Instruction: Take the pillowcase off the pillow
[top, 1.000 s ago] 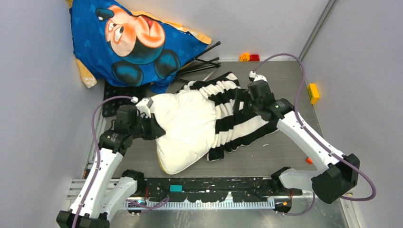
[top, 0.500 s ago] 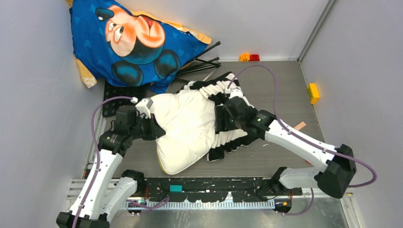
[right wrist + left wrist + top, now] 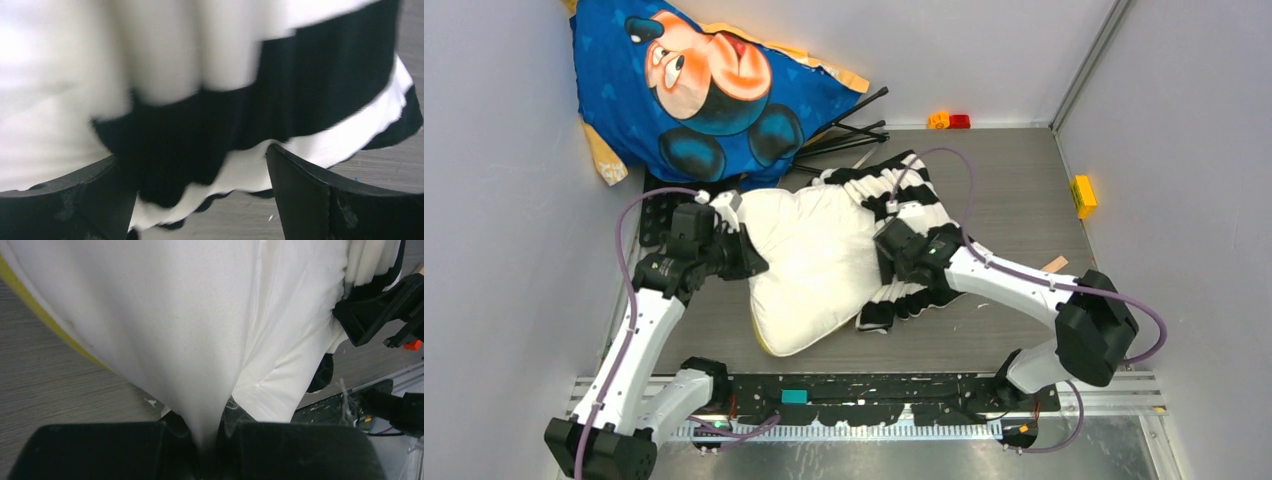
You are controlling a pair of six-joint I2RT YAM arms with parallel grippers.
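Observation:
I should next pull the pinched white edge in my left gripper outward toward the blue cushion, away from the bunched pillowcase round the pillow [image 3: 809,260], and then let it go.
The white pillow [image 3: 809,260] lies in the middle of the table, its yellow edge [image 3: 30,300] underneath. The black and cream striped pillowcase [image 3: 904,185] is bunched in folds round the pillow's right end. My left gripper [image 3: 749,262] is shut on a pinch of the pillow's white fabric [image 3: 212,435] at its left edge. My right gripper [image 3: 889,255] is open and sits on the bunched pillowcase [image 3: 300,90], with folds of it lying between its spread fingers [image 3: 325,200]. In the left wrist view the right gripper [image 3: 380,310] shows beyond the pillow [image 3: 175,315].
A blue Mickey Mouse cushion [image 3: 704,90] leans in the back left corner, with black tripod legs [image 3: 844,130] beside it. Small bricks [image 3: 949,121] lie at the back wall and a yellow block [image 3: 1082,195] at the right wall. A black rail [image 3: 864,395] runs along the front.
My right gripper has moved left and nearer, from farther right on the pillowcase onto its folds by the pillow. My left gripper shifted slightly back, still holding the pillow.

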